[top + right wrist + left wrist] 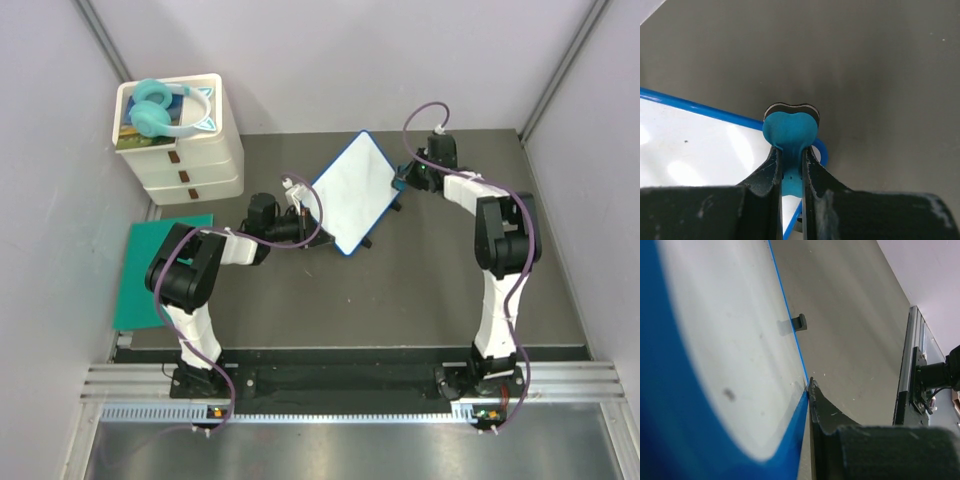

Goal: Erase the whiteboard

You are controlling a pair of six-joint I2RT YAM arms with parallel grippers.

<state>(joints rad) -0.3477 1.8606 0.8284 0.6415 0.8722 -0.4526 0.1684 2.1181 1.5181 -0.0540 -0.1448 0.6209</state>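
Note:
Few marks remain. So next I will move my right gripper back and down off the whiteboard to the bare tabletop beside its near corner and let go of the eraser.
The whiteboard, white with a thin blue rim, is held tilted above the grey table at mid-back. My left gripper is shut on its left edge; in the left wrist view the whiteboard fills the left half, with a faint dark smudge, and one black finger presses at the rim. My right gripper is shut on a blue bone-shaped eraser, whose felt side faces away from the camera. It sits at the board's right corner. The whiteboard looks almost free of marks here.
A white drawer unit with teal headphones on top stands at the back left. A green mat lies at the left edge. Walls close in on both sides, and a metal rail runs along the front.

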